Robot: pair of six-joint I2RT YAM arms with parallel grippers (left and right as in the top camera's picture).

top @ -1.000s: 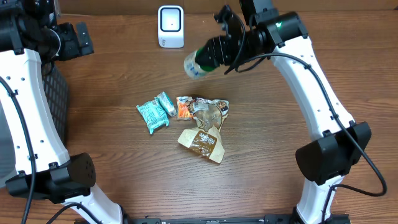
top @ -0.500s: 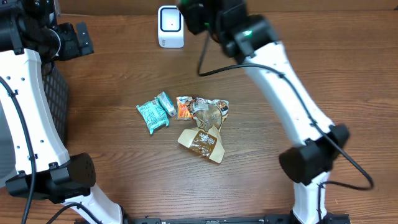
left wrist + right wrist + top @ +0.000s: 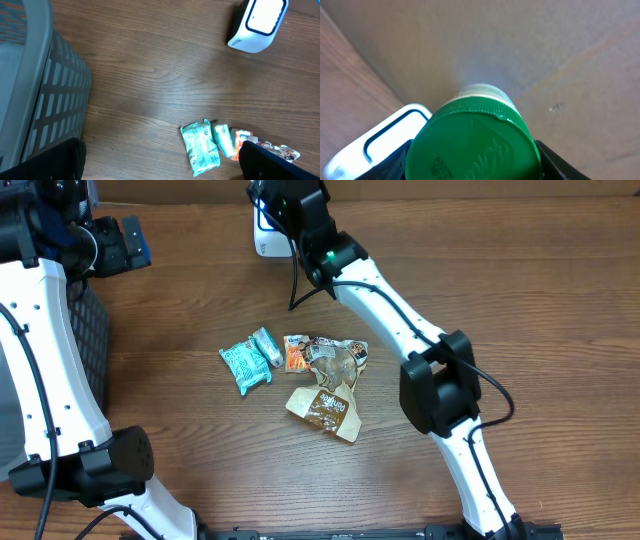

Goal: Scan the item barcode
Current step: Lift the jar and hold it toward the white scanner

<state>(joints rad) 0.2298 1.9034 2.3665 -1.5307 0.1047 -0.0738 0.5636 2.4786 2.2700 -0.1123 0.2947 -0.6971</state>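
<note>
The tabletop is clear below my right gripper and to its right in the overhead view. I will carry the bottle over there, lower it and let go.
In the right wrist view a bottle with a green ribbed cap fills the lower frame, and my right gripper is shut on it, one dark finger on each side. The white barcode scanner sits just left of and behind the bottle. From overhead, the right gripper hangs over the scanner at the table's far edge and hides most of it. I cannot make out the bottle there. My left gripper is open and empty, high above the table at the far left.
A pile of snack packets lies mid-table: teal packets, an orange one and a brown bag. A grey slatted basket stands at the left edge. A cardboard wall rises behind the scanner.
The right arm has swung left with the bottle, from right of the scanner to directly over it. The left arm has not moved.
</note>
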